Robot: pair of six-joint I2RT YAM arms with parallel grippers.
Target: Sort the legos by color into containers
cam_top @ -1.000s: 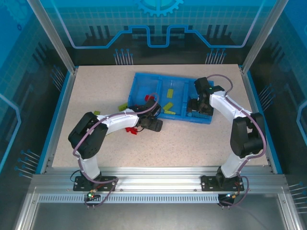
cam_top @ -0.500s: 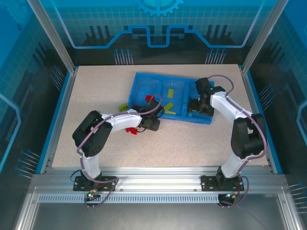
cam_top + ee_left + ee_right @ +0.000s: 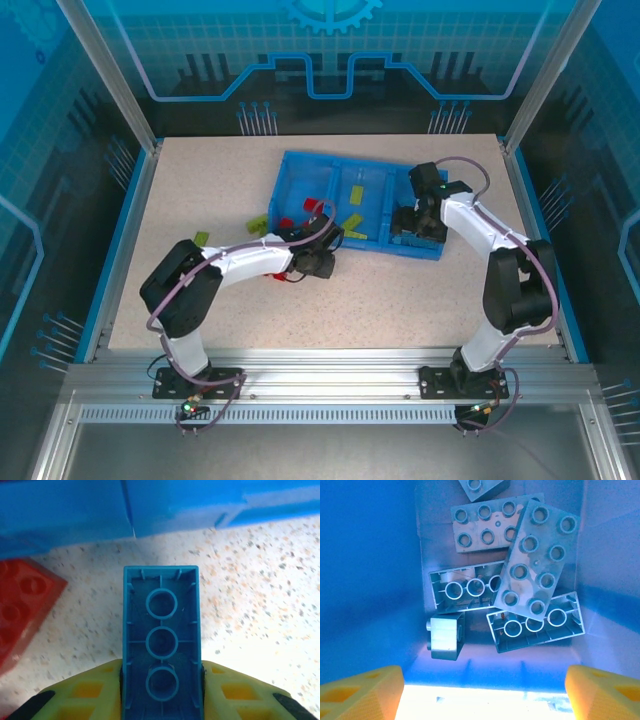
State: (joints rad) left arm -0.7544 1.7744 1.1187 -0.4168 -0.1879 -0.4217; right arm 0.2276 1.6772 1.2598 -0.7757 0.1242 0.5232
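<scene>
The blue lego goes up and outward in my left gripper next, for release over the container of matching legos, outward of the gripper, past the middle container.
My left gripper (image 3: 161,676) is shut on a blue lego (image 3: 161,640), which lies underside up between the yellow fingers (image 3: 87,695), just above the speckled table. From above, the left gripper (image 3: 318,262) sits by the near edge of the blue tray (image 3: 330,160). A red lego (image 3: 20,612) lies to its left. My right gripper (image 3: 484,682) hangs open over the right container, where several blue legos (image 3: 535,560) are piled. Red legos (image 3: 310,207) lie in the left container and yellow-green legos (image 3: 352,192) in the middle one.
Two yellow-green legos (image 3: 258,220) (image 3: 201,238) lie loose on the table left of the tray. The tray's front wall (image 3: 75,515) is close ahead of the left gripper. Metal posts and blue panels ring the table.
The left jaws have shut on the blue lego, and the left arm's elbow has shifted a little. The right arm has stayed over the right container, open.
</scene>
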